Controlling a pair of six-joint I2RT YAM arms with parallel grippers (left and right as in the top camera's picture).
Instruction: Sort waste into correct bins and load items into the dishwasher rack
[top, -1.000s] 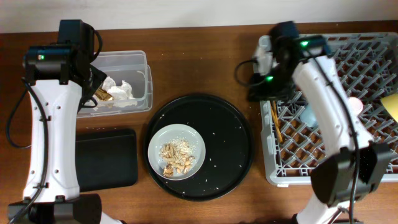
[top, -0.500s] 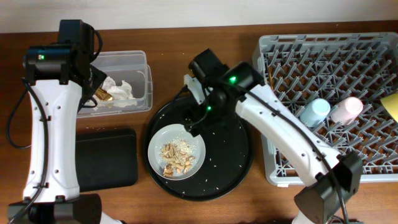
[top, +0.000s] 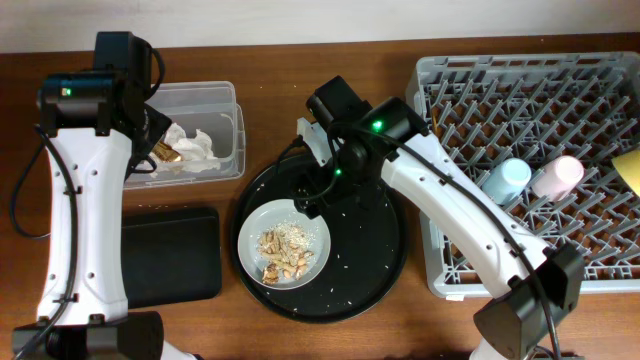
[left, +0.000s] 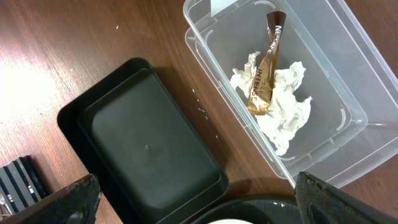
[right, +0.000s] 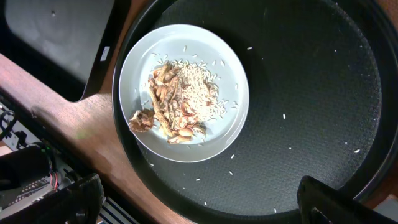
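Observation:
My left gripper will next move from the tub (top: 225, 95) to the right in the overhead view and come down onto the bowl's rack-side rim (top: 328, 237), because scraps are still in the bowl.
A pale grey bowl (top: 284, 245) (right: 183, 93) holds beige-brown food scraps and rice (top: 282, 250) (right: 177, 102) on the left of the round black tray (top: 375, 250). My right gripper (top: 318, 195) (right: 202, 205) hangs open just beyond the bowl's far rim and holds nothing. Crumpled white tissue (top: 195, 148) (left: 283, 118) and a brown stick packet (left: 266, 68) lie in the clear tub (top: 225, 95) (left: 227, 93). Over the tub's left side my left gripper (top: 152, 150) (left: 199, 205) is open and empty. The shallow black tray bin (top: 170, 255) (left: 149, 143) sits in front of the tub.
The grey dishwasher rack (top: 520, 62) fills the right side. In it are a light blue cup (top: 506, 180), a pink cup (top: 557, 176) and a yellow bowl (top: 630, 170) at the edge. Loose rice grains dot the round tray (right: 311, 93).
My right arm has swung left from the dishwasher rack to above the round black tray beside the bowl, its jaws now wide. The left arm has stayed still.

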